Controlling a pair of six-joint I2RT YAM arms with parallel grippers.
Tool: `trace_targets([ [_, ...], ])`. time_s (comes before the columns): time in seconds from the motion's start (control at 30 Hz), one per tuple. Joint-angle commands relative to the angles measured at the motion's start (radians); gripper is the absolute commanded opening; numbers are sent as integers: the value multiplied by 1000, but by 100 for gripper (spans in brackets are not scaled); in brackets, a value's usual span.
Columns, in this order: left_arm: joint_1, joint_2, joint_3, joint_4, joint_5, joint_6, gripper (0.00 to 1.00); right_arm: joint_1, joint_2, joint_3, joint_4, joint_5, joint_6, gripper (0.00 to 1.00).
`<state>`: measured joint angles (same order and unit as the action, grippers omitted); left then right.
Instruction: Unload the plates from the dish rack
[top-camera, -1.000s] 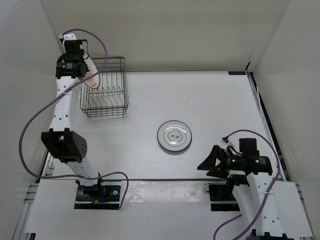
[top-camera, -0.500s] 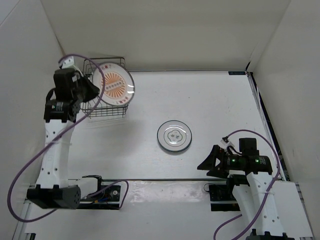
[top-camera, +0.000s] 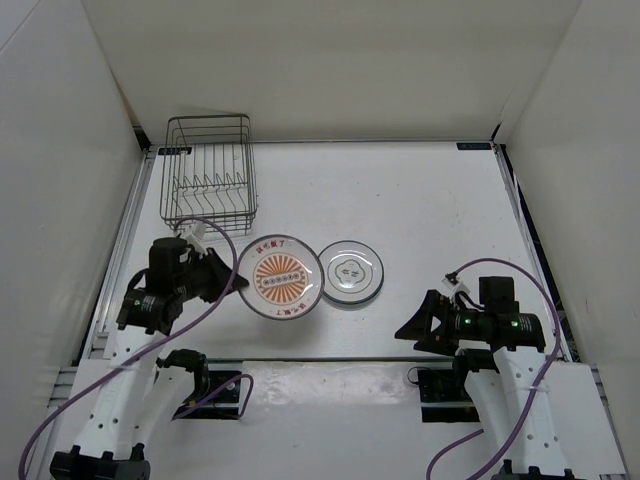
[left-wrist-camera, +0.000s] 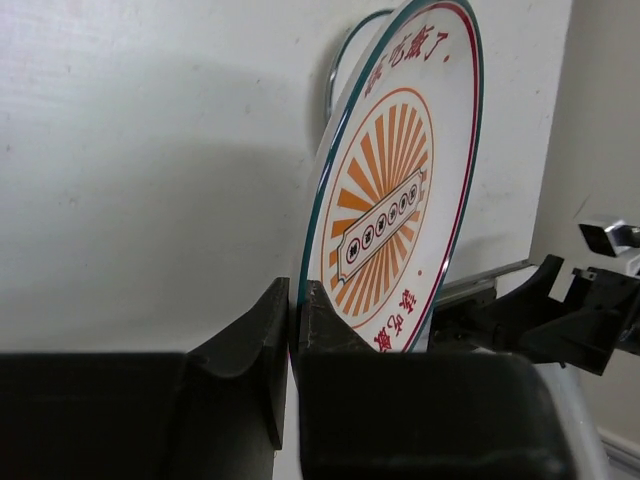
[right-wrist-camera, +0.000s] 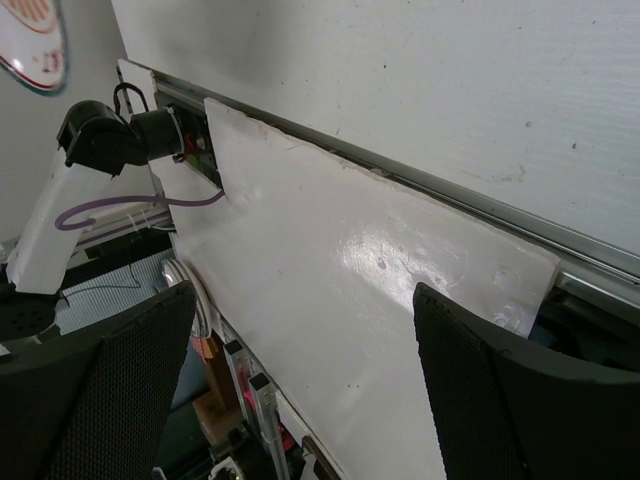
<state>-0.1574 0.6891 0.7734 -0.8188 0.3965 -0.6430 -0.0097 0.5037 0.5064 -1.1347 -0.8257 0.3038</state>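
Observation:
I will next bring my left gripper down and back to let go of the sunburst plate (top-camera: 281, 277) on the bare tabletop by the near bar (top-camera: 267, 331), because the sunburst plate's rim overlaps the ringed plate.
My left gripper (top-camera: 230, 281) is shut on the rim of the sunburst plate (top-camera: 281, 277), white with an orange centre and red lettering. It holds the plate just left of a ringed plate (top-camera: 350, 271) that lies flat mid-table, and the rims overlap in the top view. In the left wrist view the fingers (left-wrist-camera: 254, 345) pinch the plate (left-wrist-camera: 395, 205) at its edge, with the ringed plate's rim (left-wrist-camera: 345, 62) behind it. The dish rack (top-camera: 208, 176) stands at the back left with no plates in it. My right gripper (top-camera: 415, 328) is open and empty near the front right. A third plate is not visible.
White walls enclose the table on three sides. A metal rail and a white board (right-wrist-camera: 330, 260) run along the near edge under my right gripper (right-wrist-camera: 300, 350). The left arm's base (right-wrist-camera: 100, 140) and purple cable show beyond it.
My left arm has lifted the sunburst plate out of the rack and carried it forward and right to beside the ringed plate. The right arm has not moved.

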Motion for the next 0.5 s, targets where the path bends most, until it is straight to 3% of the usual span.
trace_targets([
  [0.0,-5,-16,-57,20,7,-17,0,2,4,1,10,22,-17,90],
  [0.37,-2,-10,-209,-2,-176,49,0,2,22,20,1,23,-20,90],
  [0.43,-1,6,-233,10,-162,51,4,2,19,23,3,27,-20,90],
  [0.47,-4,21,-240,18,-162,49,11,2,22,21,1,26,-17,90],
])
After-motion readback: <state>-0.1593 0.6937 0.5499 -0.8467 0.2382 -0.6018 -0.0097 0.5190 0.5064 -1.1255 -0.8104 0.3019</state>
